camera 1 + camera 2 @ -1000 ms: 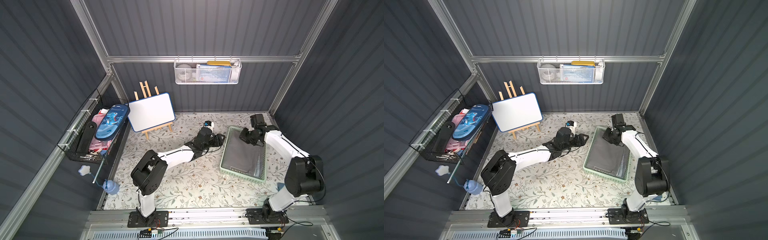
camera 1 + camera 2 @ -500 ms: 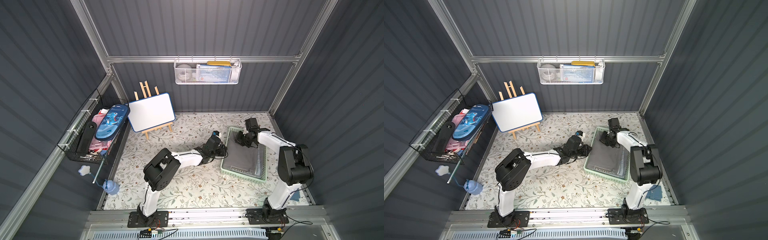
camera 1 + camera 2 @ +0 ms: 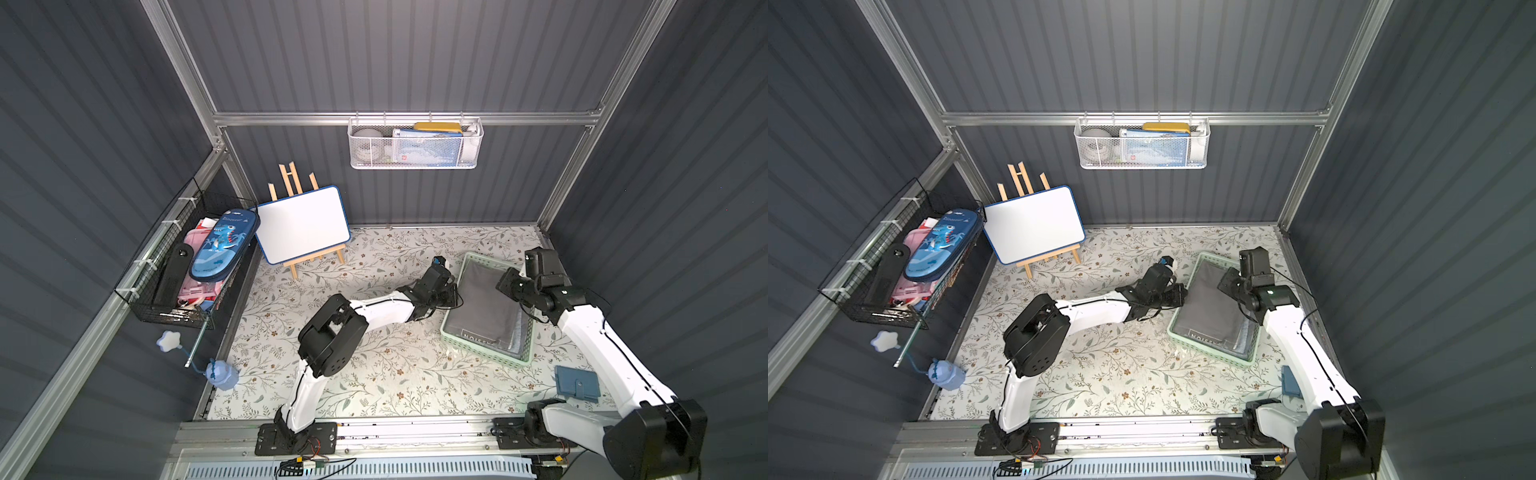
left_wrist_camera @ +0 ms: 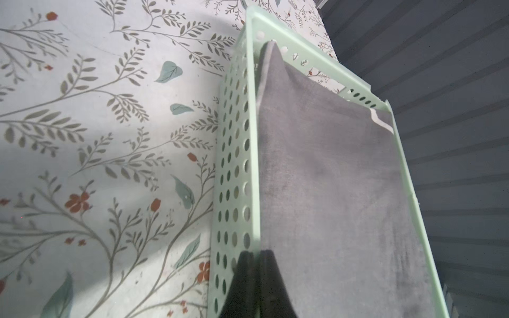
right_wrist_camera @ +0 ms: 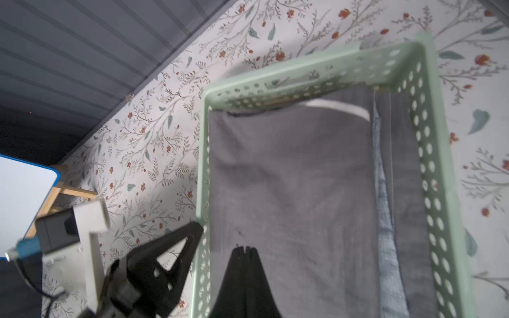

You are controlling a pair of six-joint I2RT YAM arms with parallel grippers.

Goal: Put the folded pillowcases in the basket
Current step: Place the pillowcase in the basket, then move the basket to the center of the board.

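Observation:
The basket stands off-centre. My left gripper will next drag it toward the open floral table between the gripper and the easel and let go of the basket's side.
The pale mint-green basket (image 3: 482, 347) (image 3: 1208, 351) stands at the right of the floral table. The folded grey pillowcase (image 3: 486, 307) (image 3: 1210, 307) lies flat inside it. My left gripper (image 3: 453, 291) (image 3: 1181, 293) is at the basket's left wall. In the left wrist view the left gripper (image 4: 257, 252) is shut on the basket (image 4: 234, 165), one finger outside the wall and one inside beside the pillowcase (image 4: 330, 179). My right gripper (image 3: 500, 284) (image 5: 244, 247) is shut and holds nothing, its tips over the pillowcase (image 5: 289, 179); I cannot tell whether they touch it.
A blue-grey folded cloth (image 5: 385, 192) lies in the basket beside the pillowcase. A whiteboard on an easel (image 3: 303, 224) stands at the back left. A black wire basket (image 3: 183, 282) hangs on the left wall and a white mesh basket (image 3: 415, 143) on the back wall. A blue wallet (image 3: 577, 383) lies at the front right.
My left gripper has moved right to the basket's left wall and closed on it. My right gripper has stayed shut over the pillowcase while its arm swung outward.

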